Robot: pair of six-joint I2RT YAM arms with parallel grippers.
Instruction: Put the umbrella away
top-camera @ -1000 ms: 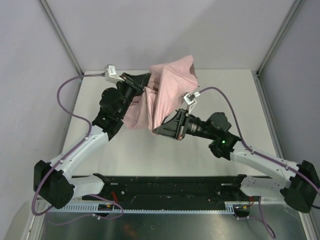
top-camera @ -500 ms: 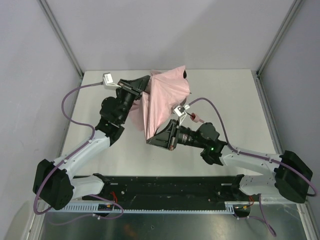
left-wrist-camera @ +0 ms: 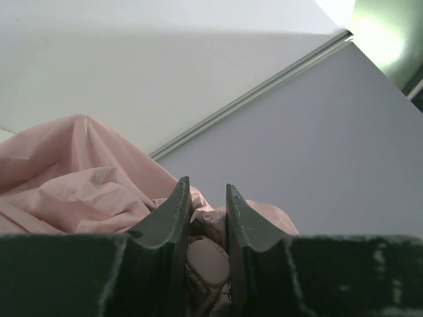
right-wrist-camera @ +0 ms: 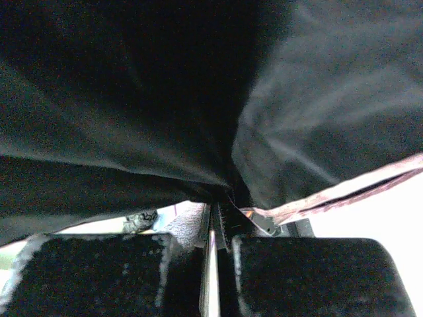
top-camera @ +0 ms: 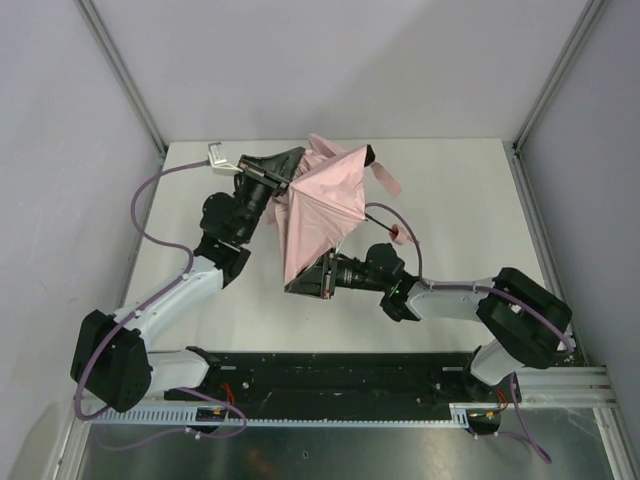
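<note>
The umbrella's pinched end in my left gripper is far from the table's middle, so next I should carry it back toward my right gripper's side, over the table's middle, and release it.
The pale pink umbrella [top-camera: 322, 200] hangs half folded above the white table, stretched between both grippers. At its far end my left gripper [top-camera: 289, 166] is shut on it. The left wrist view shows a pink oval piece [left-wrist-camera: 209, 261] and bunched fabric [left-wrist-camera: 79, 178] pinched at the left gripper [left-wrist-camera: 205, 198]. My right gripper [top-camera: 298, 284] is shut on the canopy's near lower edge. In the right wrist view its jaws [right-wrist-camera: 221, 228] stand closed on a thin edge under the dark inner side of the canopy [right-wrist-camera: 132, 99]. A pink strap [top-camera: 386, 181] trails off to the right. The shaft and handle stick out to the right.
The white table [top-camera: 470, 200] is walled by grey panels on three sides. A black rail [top-camera: 340, 375] runs along the near edge between the arm bases. Purple cables loop off both wrists, and the right arm's elbow [top-camera: 525, 310] lies folded at the near right.
The right gripper has moved toward the near left, drawing the canopy's lower edge with it. The canopy has narrowed and drawn tighter. The left gripper has shifted slightly right and kept its grip.
</note>
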